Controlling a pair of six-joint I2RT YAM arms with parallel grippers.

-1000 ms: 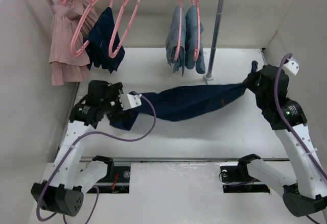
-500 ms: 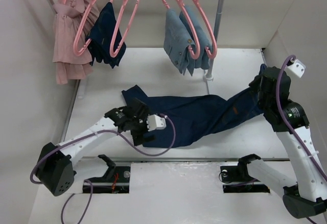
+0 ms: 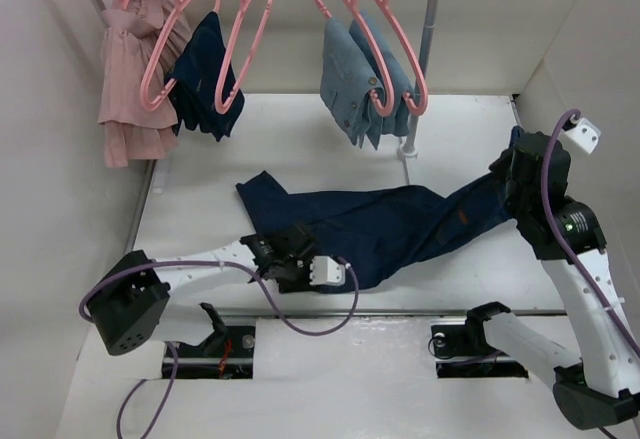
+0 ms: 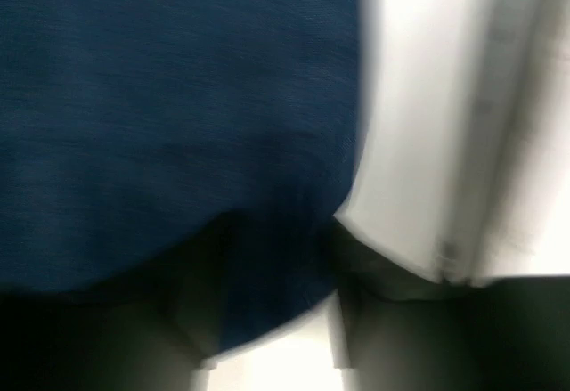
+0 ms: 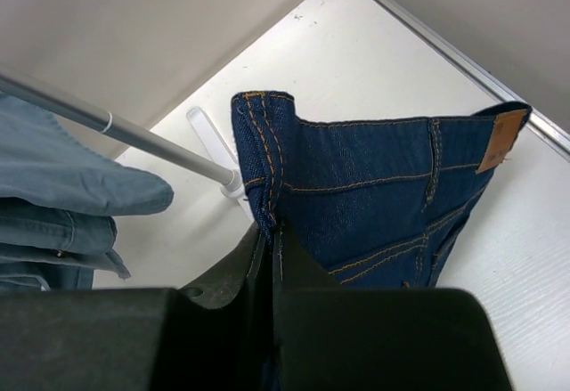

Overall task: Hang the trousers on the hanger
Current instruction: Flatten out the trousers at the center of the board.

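Note:
My right gripper moves back and down next and releases the waistband on the bare near tabletop, since that spot lies clear of the post.
The trousers point(image 3: 390, 224), dark navy jeans with orange stitching, lie stretched across the table from centre left to the right. My right gripper point(image 3: 512, 174) is shut on their waistband edge point(image 5: 267, 168), well away from the tan label point(image 5: 497, 140). My left gripper point(image 3: 300, 262) is low over the near edge of the leg. In the blurred left wrist view, navy cloth point(image 4: 178, 97) runs down between the fingers point(image 4: 200, 320), which have closed in on it. An empty pink hanger point(image 3: 248, 39) hangs on the rail at the back left.
A pink garment point(image 3: 130, 89) and a smaller navy garment point(image 3: 205, 74) hang at back left among other pink hangers. Light blue-grey jeans point(image 3: 355, 84) hang beside the rail's post point(image 3: 428, 39), whose foot point(image 3: 410, 149) stands just behind the trousers. Walls close in on both sides.
The left gripper let go of the leg end, moved right and nearer along the trousers, and closed on the leg's near edge. The trousers dropped flat and spread out. The right gripper kept its hold.

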